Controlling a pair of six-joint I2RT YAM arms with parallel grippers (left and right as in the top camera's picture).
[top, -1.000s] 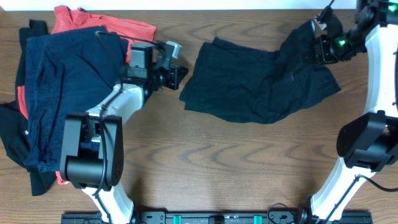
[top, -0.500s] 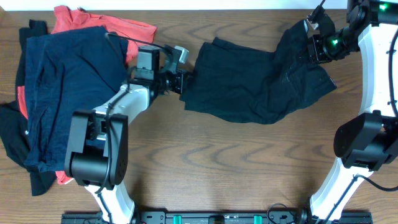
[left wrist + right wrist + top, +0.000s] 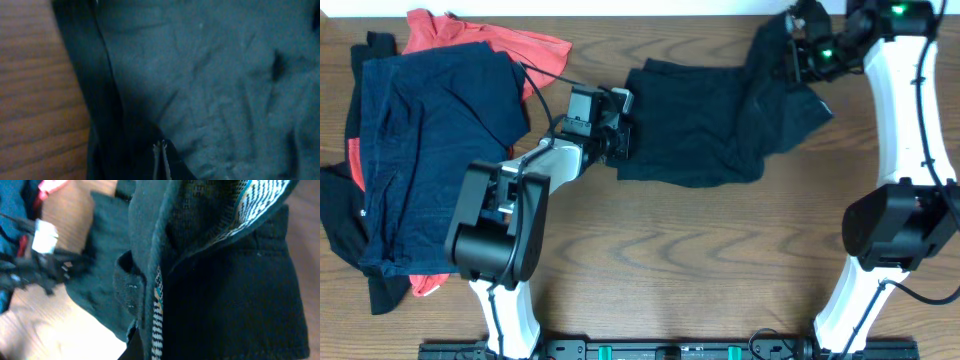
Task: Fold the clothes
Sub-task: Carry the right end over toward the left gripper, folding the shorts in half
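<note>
Next, my right gripper will carry the lifted end over the black garment toward my left gripper [image 3: 655, 115] [image 3: 102, 252], then down.
The black garment [image 3: 705, 125] lies crumpled on the wooden table, right of centre. My left gripper [image 3: 621, 135] is at its left edge, shut, with the dark hem [image 3: 107, 115] folded up around the pressed-together fingertips [image 3: 161, 159]. At the table's far right, my right gripper [image 3: 800, 50] is shut on the garment's right end and holds it lifted. In the right wrist view that end hangs close to the camera, showing the pale mesh lining [image 3: 235, 207] and a striped band [image 3: 157, 325]. The right fingers are hidden by cloth.
A pile of other clothes sits at the left: a navy piece [image 3: 430, 130] on top, a coral-red one [image 3: 490, 40] behind it and a black one [image 3: 340, 220] at the left edge. Bare wood [image 3: 700, 250] spreads along the near side.
My left gripper has slid right onto the black garment's left edge and closed fully. The right gripper has carried the garment's right end back and to the left, bunching the cloth.
</note>
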